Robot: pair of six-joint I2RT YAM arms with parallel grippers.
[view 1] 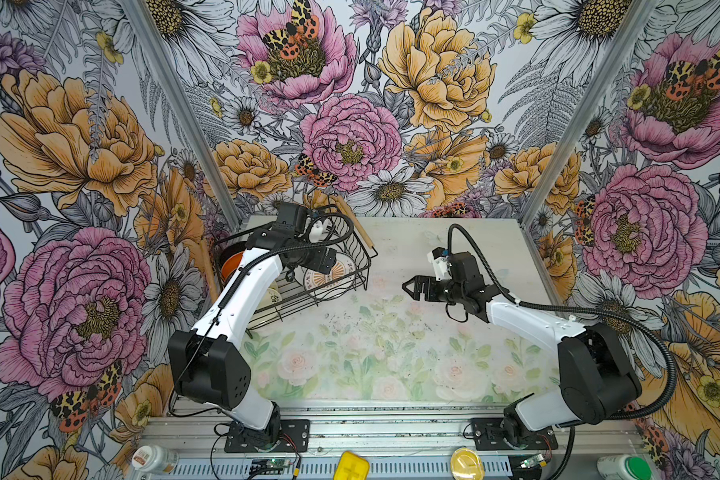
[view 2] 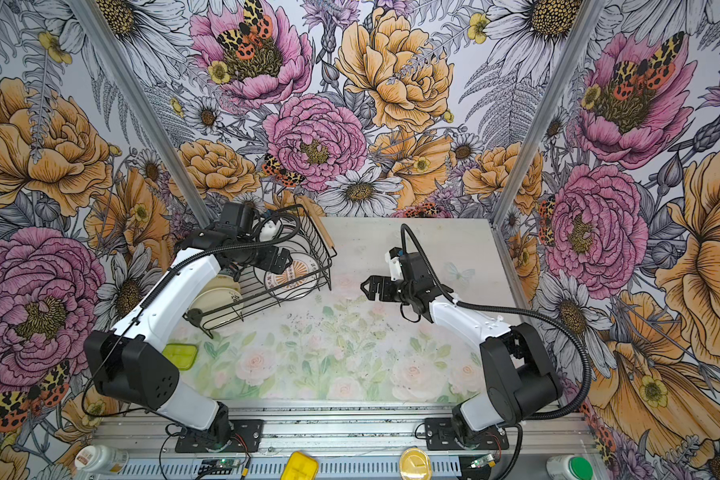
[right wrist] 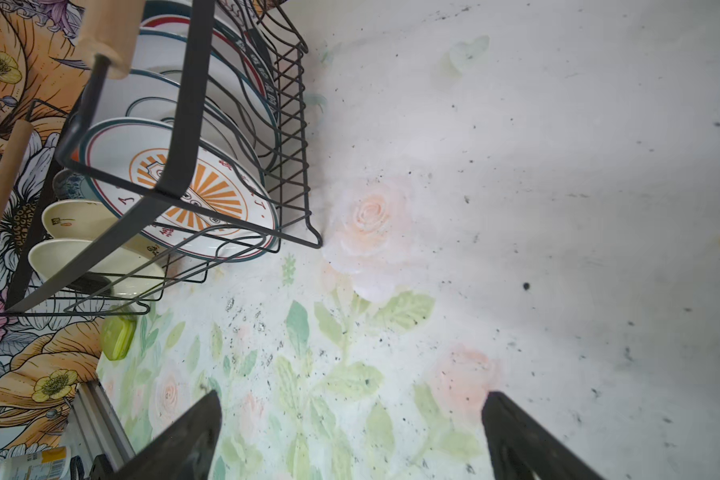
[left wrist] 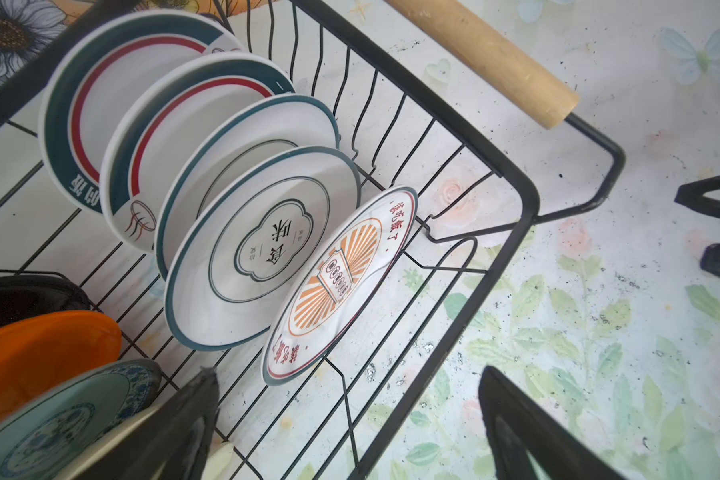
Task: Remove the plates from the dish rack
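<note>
My left gripper lowers onto the upper rim of the sunburst plate [left wrist: 272, 357] next, because the plate stands at the row's near end with open rack [left wrist: 474, 299] beside it.
The black wire dish rack [view 1: 360, 253] [view 2: 323, 257] [left wrist: 474, 299] [right wrist: 184, 104] stands at the table's back left. Several large white plates stand in a row in it, a sunburst one [left wrist: 337, 282] [right wrist: 192, 187] at the near end. Bowls sit beside them: orange [left wrist: 38, 349], blue-patterned [left wrist: 59, 415] and cream [right wrist: 80, 216]. My left gripper [view 1: 329, 262] [view 2: 285, 259] [left wrist: 350, 371] hovers open over the rack's corner and holds nothing. My right gripper [view 1: 408, 287] [view 2: 366, 287] [right wrist: 352, 395] is open over bare table to the right of the rack.
A lime-green box [view 2: 180, 355] [right wrist: 117, 338] lies on the table in front of the rack. A yellow box [view 1: 352, 465], a yellow lid [view 1: 466, 461] and two bottles [view 1: 154, 459] [view 1: 624, 467] sit along the front rail. Floral walls close in the back and sides.
</note>
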